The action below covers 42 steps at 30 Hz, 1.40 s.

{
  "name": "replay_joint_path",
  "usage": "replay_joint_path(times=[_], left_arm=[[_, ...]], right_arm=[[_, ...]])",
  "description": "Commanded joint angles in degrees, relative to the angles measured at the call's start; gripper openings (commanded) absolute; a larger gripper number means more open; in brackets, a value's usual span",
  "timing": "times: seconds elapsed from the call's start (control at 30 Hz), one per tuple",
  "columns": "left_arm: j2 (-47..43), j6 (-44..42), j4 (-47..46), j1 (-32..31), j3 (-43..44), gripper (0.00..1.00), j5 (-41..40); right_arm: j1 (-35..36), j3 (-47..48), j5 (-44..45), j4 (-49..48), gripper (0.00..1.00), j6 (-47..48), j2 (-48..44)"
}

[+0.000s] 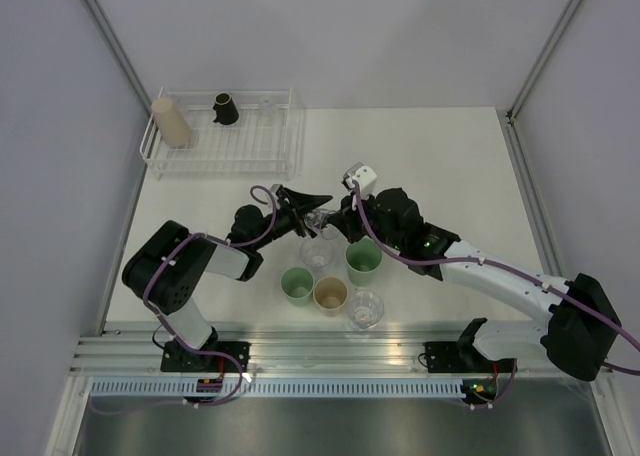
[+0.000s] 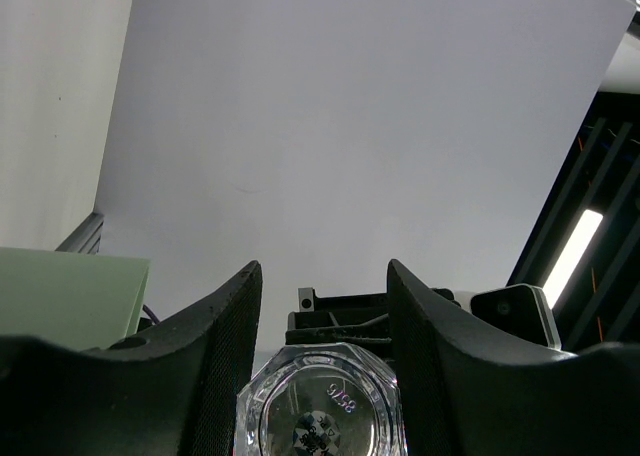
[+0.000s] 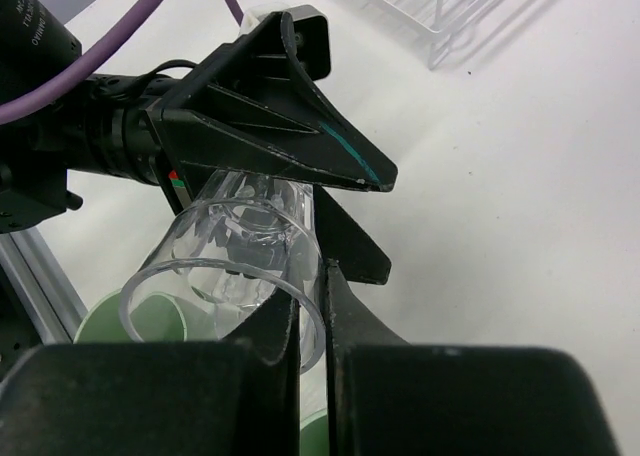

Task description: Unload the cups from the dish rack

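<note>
My right gripper moves down to the bare tabletop just outward of the farther green cup next and releases the clear cup, since other cups stand grouped there.
A clear cup (image 1: 318, 219) hangs tilted above the table between both arms. My left gripper (image 1: 305, 204) is shut on its faceted base (image 2: 320, 411), one black finger (image 2: 235, 316) on each side. My right gripper (image 3: 312, 286) is shut on the same clear cup (image 3: 230, 266), pinching its rim wall with one finger inside and one outside. The white dish rack (image 1: 298, 126) stands at the back left with a tan cup (image 1: 172, 121), a black cup (image 1: 227, 108) and a clear cup (image 1: 268, 104) in it.
Below the held cup, several cups stand grouped on the table: a clear one (image 1: 318, 251), two green (image 1: 363, 261) (image 1: 297, 285), a tan one (image 1: 330, 294) and another clear one (image 1: 366, 308). The rack's corner (image 3: 450, 6) shows in the right wrist view.
</note>
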<state>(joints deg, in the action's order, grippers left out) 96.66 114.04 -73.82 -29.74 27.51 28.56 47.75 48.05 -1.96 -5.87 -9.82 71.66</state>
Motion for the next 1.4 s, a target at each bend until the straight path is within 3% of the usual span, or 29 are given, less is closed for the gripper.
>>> replay_joint_path(times=[0.0, 0.07, 0.13, 0.17, 0.27, 0.47, 0.57, 0.7, 0.8, 0.9, 1.03, 1.1, 1.17, 1.2, 1.27, 1.37], left_arm=[[-2.0, 0.3, -21.1, -1.5, 1.8, 0.02, -0.8], [-1.6, 0.7, -21.1, -1.5, 2.3, 0.12, -0.3], [-1.1, 0.7, -21.2, -1.4, 3.2, 0.39, -0.2], [-1.0, 0.6, -21.3, -1.4, 3.5, 0.61, -0.4], [-0.4, 0.4, -21.3, -1.4, 4.7, 1.0, -1.0], [0.9, -0.1, -21.4, -0.3, 8.2, 1.0, -0.7], [1.1, -1.4, -21.3, 3.4, 9.9, 1.0, 0.8], [-1.5, -5.6, -21.2, 9.7, 11.9, 1.0, 4.4], [-3.5, -9.5, -19.1, 12.9, 11.8, 1.0, 8.9], [-7.5, -16.1, -11.5, 14.1, 9.7, 1.0, 13.0], [-14.6, -28.5, 4.0, 14.7, 7.7, 1.0, 17.1], [-20.4, -40.7, 20.3, 14.7, 8.6, 1.0, 17.8], [-27.4, -50.0, 39.9, 14.5, 10.5, 1.0, 14.8], [-29.4, -57.6, 45.9, 14.5, 11.2, 1.0, 13.1], [-33.4, -63.1, 57.2, 14.4, 12.2, 1.0, 9.1], [-38.7, -70.0, 64.8, 14.4, 12.7, 1.0, 5.9]], right_arm=[[1.5, 2.0, -2.4, -4.8, 0.01, -2.0, 0.2], [1.5, 1.3, -1.6, -4.8, 0.01, -2.1, -0.8], [1.5, 0.8, -1.0, -4.7, 0.01, -2.0, -2.0], [1.5, 0.3, -0.7, -4.6, 0.01, -1.9, -2.5], [1.5, -0.3, 0.3, -4.2, 0.01, -1.7, -4.4], [1.5, -0.2, 4.1, -2.0, 0.01, -1.2, -7.1], [1.5, 2.0, 12.0, 3.2, 0.01, -1.8, -8.5], [0.8, 9.0, 27.6, 20.7, 0.01, -5.9, -6.5], [-4.1, 18.2, 26.0, 34.7, 0.01, -6.8, 0.0], [-9.8, 24.3, 21.3, 41.0, 0.01, -6.3, 4.1], [-17.9, 32.9, 11.4, 49.1, 0.01, -3.5, 11.4], [-18.6, 38.4, 10.2, 54.3, 0.01, -1.7, 16.6], [-18.6, 40.5, 8.7, 55.5, 0.01, -0.6, 19.0], [-18.7, 40.9, 6.5, 55.6, 0.01, 0.0, 20.9], [-18.6, 41.7, 5.2, 56.5, 0.01, 0.2, 22.8], [-18.7, 41.5, 2.4, 57.2, 0.01, 1.4, 26.2]])
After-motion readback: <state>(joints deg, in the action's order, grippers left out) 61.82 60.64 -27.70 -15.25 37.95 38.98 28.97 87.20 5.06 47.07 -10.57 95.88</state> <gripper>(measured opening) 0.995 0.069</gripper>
